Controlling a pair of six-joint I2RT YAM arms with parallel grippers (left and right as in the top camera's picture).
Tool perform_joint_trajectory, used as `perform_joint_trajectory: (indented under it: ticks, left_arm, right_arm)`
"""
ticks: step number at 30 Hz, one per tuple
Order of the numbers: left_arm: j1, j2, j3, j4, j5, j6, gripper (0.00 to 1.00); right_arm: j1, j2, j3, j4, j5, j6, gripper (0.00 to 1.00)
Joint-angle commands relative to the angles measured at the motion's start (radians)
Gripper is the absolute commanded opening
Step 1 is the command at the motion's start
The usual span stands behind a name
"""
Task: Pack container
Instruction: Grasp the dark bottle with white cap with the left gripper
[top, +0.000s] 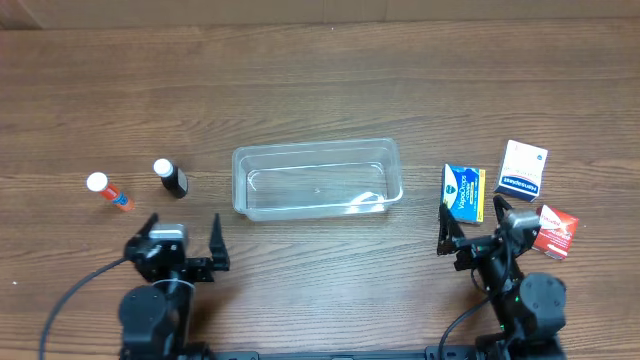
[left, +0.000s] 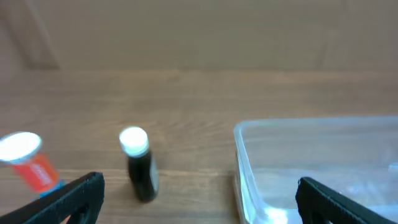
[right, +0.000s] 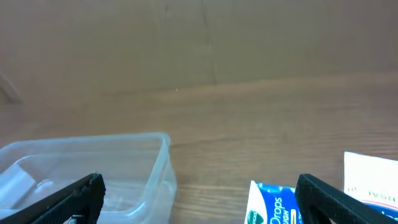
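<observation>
Next, my left gripper will reach outward to the black bottle, which stands outward of it, cap up, tilting the fingers downward to close around its white-capped top (top: 164, 168) (left: 134, 142).
The clear plastic container (top: 318, 150) lies empty at the table's middle; it also shows in the left wrist view (left: 249, 134) and the right wrist view (right: 155, 142). A black bottle with a white cap (top: 171, 178) and a red bottle with a white cap (top: 110, 193) stand left of it. A blue and yellow drops box (top: 462, 193), a white and blue box (top: 523, 170) and a red and white box (top: 556, 231) lie to its right. My left gripper (top: 182, 245) is open and empty near the front edge. My right gripper (top: 472, 228) is open and empty just in front of the drops box.
The wooden table (top: 320, 90) stretches to a cardboard-coloured wall at the back. Both arm bases stand at the front edge.
</observation>
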Motion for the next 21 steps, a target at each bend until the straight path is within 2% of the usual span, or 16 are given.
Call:
perform_joint_trajectory:
  ticks: [1,5,10,12,14,16,21]
  left_arm:
    - [0.006,0.157,0.240,-0.075,-0.083,-0.076,1.00]
    - [0.006,0.431,0.493,-0.222,-0.090,-0.076,1.00]
    - [0.006,0.838,0.901,-0.578,-0.092,-0.075,1.00]
    - [0.006,0.973,1.061,-0.743,-0.070,-0.076,1.00]
    - [0.006,1.042,1.142,-0.828,-0.003,-0.076,1.00]
    - [0.006,1.094,1.191,-0.866,0.016,-0.072,1.00]
    - [0.066,1.154,1.192,-0.803,-0.037,-0.149,1.00]
  right_arm:
    - [-0.003,0.175,0.219,-0.073,0.016,0.039,1.00]
    - [-0.003,0.450,0.483,-0.217,0.016,0.038,1.00]
    - [-0.003,0.841,0.827,-0.519,0.015,0.038,1.00]
    - [-0.003,0.972,0.946,-0.669,0.015,0.038,1.00]
    - [-0.003,1.045,1.008,-0.760,0.016,0.038,1.00]
    - [-0.003,1.078,1.025,-0.761,0.016,0.038,1.00]
    - [-0.003,1.078,1.025,-0.761,0.050,0.039,1.00]
